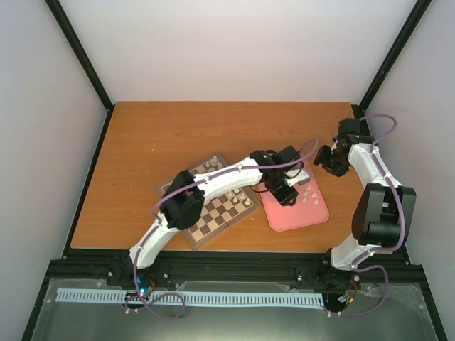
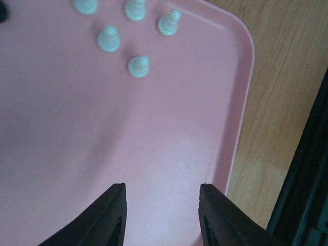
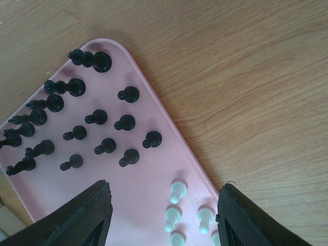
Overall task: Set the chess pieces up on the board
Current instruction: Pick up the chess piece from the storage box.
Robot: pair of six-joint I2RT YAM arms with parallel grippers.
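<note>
Next, my left gripper moves to the right in the top view and down onto the nearest white pawn (image 1: pixel 304 200), since only bare pink separates it from my fingers.
The board (image 1: pixel 213 213) lies at an angle near the table's front, partly under my left arm, with a few cream-white chess pieces (image 1: pixel 245 201) on it. To its right is a pink tray (image 1: pixel 302 217). My left gripper (image 1: pixel 288 193) hovers over the tray. In the left wrist view it (image 2: pixel 163 188) is open over bare pink, and several white pawns (image 2: pixel 138 66) stand beyond the fingertips. My right gripper (image 1: pixel 324 160) hangs above the tray's far corner. It (image 3: pixel 164 189) is open and empty. Below it are several black pieces (image 3: pixel 125 122) and white pawns (image 3: pixel 177 190).
The pink tray's rim (image 2: pixel 241 102) runs close to the wooden table (image 3: pixel 246 77) on the right. A black frame rail (image 1: pixel 234 266) borders the table's near edge. White walls enclose the sides and back.
</note>
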